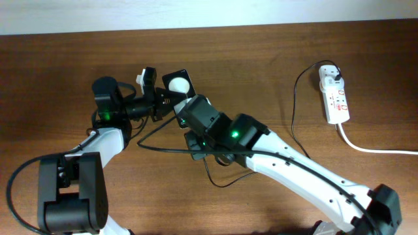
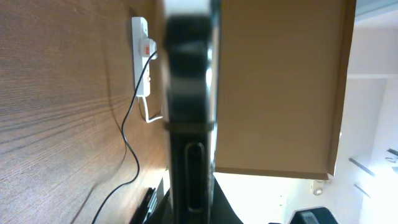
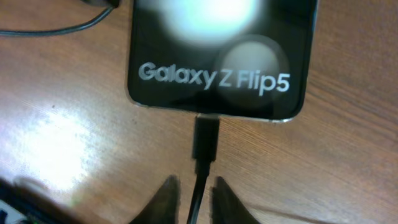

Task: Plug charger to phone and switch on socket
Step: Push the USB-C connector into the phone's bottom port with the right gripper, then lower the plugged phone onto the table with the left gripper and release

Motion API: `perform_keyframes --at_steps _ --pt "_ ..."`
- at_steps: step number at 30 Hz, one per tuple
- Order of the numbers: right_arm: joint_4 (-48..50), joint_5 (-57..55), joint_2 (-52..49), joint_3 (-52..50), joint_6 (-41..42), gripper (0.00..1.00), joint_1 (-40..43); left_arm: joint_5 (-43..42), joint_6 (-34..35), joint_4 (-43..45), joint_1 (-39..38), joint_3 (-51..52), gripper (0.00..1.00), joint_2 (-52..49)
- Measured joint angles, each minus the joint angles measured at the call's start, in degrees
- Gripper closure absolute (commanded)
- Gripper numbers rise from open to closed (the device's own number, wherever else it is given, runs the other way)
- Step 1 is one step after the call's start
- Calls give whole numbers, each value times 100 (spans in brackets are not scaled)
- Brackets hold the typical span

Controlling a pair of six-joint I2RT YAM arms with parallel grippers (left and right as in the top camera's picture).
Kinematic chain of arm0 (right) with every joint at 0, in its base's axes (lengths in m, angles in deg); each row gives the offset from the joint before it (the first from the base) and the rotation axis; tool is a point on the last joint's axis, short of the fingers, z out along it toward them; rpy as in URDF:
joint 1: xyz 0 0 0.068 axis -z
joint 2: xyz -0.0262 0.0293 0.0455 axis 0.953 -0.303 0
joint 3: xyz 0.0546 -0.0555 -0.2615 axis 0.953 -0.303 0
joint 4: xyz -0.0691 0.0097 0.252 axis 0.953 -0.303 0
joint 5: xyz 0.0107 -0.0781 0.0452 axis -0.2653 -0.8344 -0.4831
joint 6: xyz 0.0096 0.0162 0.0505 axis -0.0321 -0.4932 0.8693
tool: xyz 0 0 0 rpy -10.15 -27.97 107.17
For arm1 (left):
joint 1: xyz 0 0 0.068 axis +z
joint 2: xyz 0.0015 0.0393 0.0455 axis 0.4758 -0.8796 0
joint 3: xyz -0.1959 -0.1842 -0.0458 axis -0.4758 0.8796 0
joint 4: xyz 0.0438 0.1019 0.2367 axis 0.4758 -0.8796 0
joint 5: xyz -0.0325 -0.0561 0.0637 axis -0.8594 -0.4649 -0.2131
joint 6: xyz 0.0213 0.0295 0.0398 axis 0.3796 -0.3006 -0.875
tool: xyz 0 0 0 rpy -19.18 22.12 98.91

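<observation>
My left gripper goes down toward the right in the overhead view next and releases the phone on the bare tabletop below, since the connector (image 3: 206, 138) is in.
The black phone (image 1: 177, 83) is held on edge above the table by my left gripper (image 1: 155, 99), which is shut on it. In the left wrist view the phone (image 2: 189, 93) fills the middle between the jaws (image 2: 189, 208). In the right wrist view the phone (image 3: 217, 56) shows "Galaxy Z Flip5", and the charger's connector (image 3: 206, 138) sits in its bottom edge. My right gripper (image 3: 193, 185) is open, with its fingertips on either side of the thin black cable just behind the connector. The cable (image 1: 294, 108) runs to the white plug in the socket (image 1: 334, 96) at the far right.
The socket's thick white cord (image 1: 372, 149) runs off the right edge. Slack charger cable (image 1: 215, 179) loops on the table under my right arm. The socket also shows in the left wrist view (image 2: 142, 56). The table's far edge meets a pale wall.
</observation>
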State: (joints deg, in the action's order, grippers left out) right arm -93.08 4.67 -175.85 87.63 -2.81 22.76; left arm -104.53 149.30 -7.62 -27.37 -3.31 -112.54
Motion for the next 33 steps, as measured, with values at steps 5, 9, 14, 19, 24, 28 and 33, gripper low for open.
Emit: perform_keyframes --at_steps 5,9,14,19,24,28,33 --pt "229 -140 -133 0 20 96 0 -55 -2 7 48 0 100 0" --pt "385 -238 -136 -7 22 95 -7 -11 -81 24 52 -35 100 0" --pt "511 -348 -136 -48 -87 62 -11 267 -208 44 -92 -111 100 0" --pt "450 -470 -127 -48 -118 48 13 791 -356 22 -304 -111 100 0" --pt "555 -581 549 -13 -214 32 46 1561 -901 -13 -863 -66 100 -2" --pt "446 -828 1502 103 -223 30 44 2000 -1884 -1611 -1379 -321 100 -4" --pt "-50 -1224 1895 118 -221 30 44 2999 -4238 -5099 -1759 -2094 100 -221"
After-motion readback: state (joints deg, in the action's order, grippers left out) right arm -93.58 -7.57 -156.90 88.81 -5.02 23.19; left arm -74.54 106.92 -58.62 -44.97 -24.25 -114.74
